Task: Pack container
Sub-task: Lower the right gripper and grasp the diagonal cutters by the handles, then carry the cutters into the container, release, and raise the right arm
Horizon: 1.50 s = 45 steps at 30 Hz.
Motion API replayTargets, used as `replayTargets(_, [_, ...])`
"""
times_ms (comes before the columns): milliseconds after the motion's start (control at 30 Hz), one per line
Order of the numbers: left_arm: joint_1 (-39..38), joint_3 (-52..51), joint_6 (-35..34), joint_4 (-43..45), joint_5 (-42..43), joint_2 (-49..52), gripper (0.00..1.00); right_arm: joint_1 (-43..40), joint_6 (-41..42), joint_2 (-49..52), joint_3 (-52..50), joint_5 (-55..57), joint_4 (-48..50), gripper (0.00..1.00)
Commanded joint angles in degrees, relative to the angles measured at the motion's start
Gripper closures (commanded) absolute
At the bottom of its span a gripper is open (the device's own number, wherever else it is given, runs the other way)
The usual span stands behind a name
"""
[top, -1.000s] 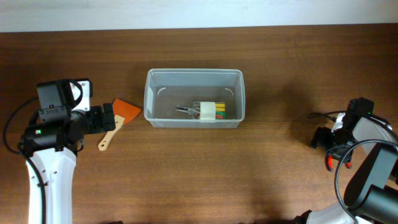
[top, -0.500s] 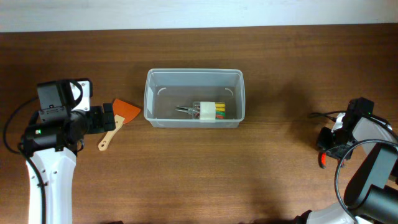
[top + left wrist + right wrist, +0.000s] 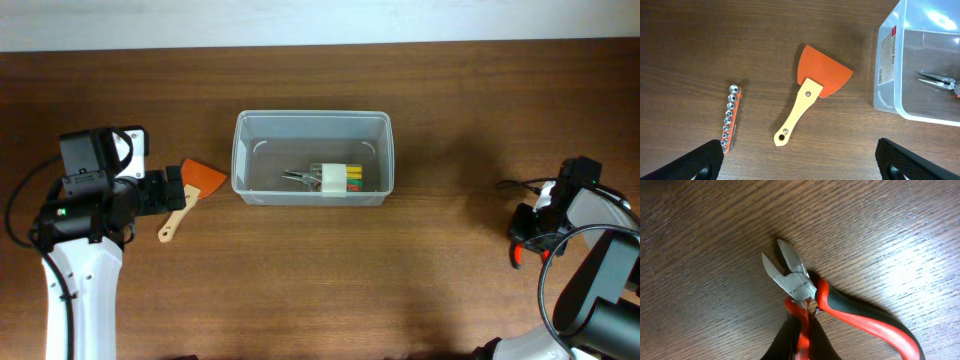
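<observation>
My right gripper holds the cutters and will next go up, move across to the left in the overhead view and lower the cutters beside the packet's far edge (image 3: 335, 158), where the tub's bottom is free.
The container (image 3: 312, 115), a clear tub, stands mid-table; its wall shows at the right of the left wrist view (image 3: 887, 60). Inside lie needle-nose pliers (image 3: 297, 178) and a small packet of coloured bits (image 3: 345, 178). My left gripper (image 3: 178, 190) hangs wide open above an orange scraper with a wooden handle (image 3: 820, 82), touching nothing. At the far right, my right gripper (image 3: 801, 332) is shut on one red handle of the side cutters (image 3: 792, 277), which lie on the table. The cutters' other handle (image 3: 875, 325) sticks out free to the right.
An orange rail of sockets (image 3: 730, 117) lies left of the scraper, near my left gripper's left finger (image 3: 705, 160). The right arm's cables (image 3: 525, 185) lie near the table's right edge. Bare wood separates the tub from the right gripper.
My right gripper has closed from open onto the cutters' red handle, nudging the cutters slightly left. The left arm and the scraper have not moved.
</observation>
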Motion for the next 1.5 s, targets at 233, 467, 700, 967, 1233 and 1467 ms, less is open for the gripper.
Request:
replayTargets(233, [0.2,1.2,-0.3,0.0,0.8,-0.8,0.01,3.5,0.3,0.2,4.1,-1.2,-2.4,0.96])
replayTargets(467, [0.2,1.2,-0.3,0.0,0.8,-0.8,0.01,12.5,-4.4,-3.2,18.1,-1.2,-11.5,0.96])
replayTargets(700, [0.2,1.2,-0.3,0.0,0.8,-0.8,0.01,30.1,-21.6,-3.6,36.2,-3.2,-24.5,0.96])
replayTargets(967, [0.2,1.2,-0.3,0.0,0.8,-0.8,0.01,51.0,-31.9,-0.7,39.2,-2.9,-16.7,0.96])
replayTargets(1233, [0.2,1.2,-0.3,0.0,0.8,-0.8,0.01,56.5,-34.5,10.3,39.2,-6.2,-8.9,0.96])
replayTargets(1467, [0.2,1.2,-0.3,0.0,0.8,-0.8,0.01,56.5,-34.5,17.5,39.2,-8.7,-8.3,0.96])
